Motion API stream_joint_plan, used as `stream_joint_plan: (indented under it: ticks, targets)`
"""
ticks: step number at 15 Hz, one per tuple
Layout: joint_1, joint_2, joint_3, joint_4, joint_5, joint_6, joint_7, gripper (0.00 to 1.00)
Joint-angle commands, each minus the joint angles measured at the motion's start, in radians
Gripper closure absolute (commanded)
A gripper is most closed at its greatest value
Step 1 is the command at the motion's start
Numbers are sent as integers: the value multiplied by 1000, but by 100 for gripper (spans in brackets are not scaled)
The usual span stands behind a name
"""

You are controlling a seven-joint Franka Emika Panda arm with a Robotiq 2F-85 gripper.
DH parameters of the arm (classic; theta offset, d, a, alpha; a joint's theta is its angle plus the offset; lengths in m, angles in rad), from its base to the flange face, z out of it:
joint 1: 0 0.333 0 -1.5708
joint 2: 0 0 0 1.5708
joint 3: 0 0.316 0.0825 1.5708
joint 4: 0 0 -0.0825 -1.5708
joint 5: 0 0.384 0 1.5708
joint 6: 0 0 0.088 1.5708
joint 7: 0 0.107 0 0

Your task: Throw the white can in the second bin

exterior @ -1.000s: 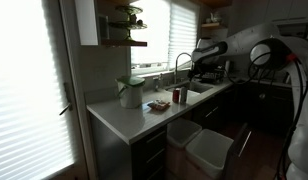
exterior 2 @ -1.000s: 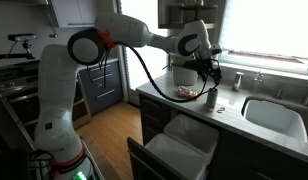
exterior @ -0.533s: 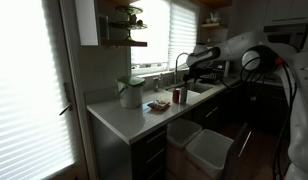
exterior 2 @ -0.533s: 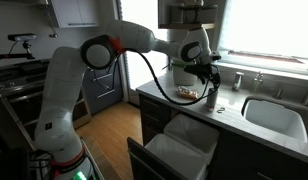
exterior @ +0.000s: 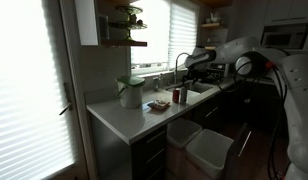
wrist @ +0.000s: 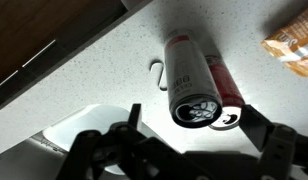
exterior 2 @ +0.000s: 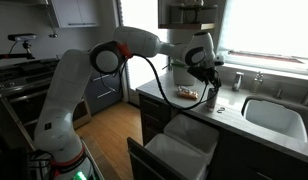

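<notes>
I should lower my gripper next and turn its fingertips around the dark top of the white can below it, because the red can (wrist: 228,80) is close on one side.
A white can (wrist: 190,78) with a dark top stands upright on the pale counter, and a red can (wrist: 228,80) touches its side. My gripper (wrist: 194,122) is open right above the white can, with one finger (wrist: 128,116) on each side and nothing held. In both exterior views the gripper (exterior: 188,72) (exterior 2: 209,80) hangs just over the cans (exterior: 179,96) (exterior 2: 212,97). Two white bins sit in an open pull-out drawer below the counter, one nearer the counter (exterior: 182,132) (exterior 2: 190,130) and one at the drawer's outer end (exterior: 210,150) (exterior 2: 172,158).
A snack bag (wrist: 292,45) (exterior 2: 186,93) lies on the counter beside the cans. A sink (exterior 2: 275,114) with a faucet (exterior: 180,62) is further along. A large lidded container (exterior: 130,92) stands at the counter's window end. The counter edge (wrist: 64,60) is close to the cans.
The arm has reached out and lowered the gripper slightly towards the cans. The cans and bins have not moved.
</notes>
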Motion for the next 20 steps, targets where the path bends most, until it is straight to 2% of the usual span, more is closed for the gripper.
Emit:
stream_joint_plan:
  ticks: [1,9,13,16,20]
  targets:
    - [1,61,-9,78,25,-40,141,0]
    - [16,133,-28,183,32,-71,388,0]
    - [15,166,-24,230,33,-137,439,0]
    - [24,184,-32,245,-11,-131,491,0]
    - [21,203,-31,268,-12,-158,508,0]
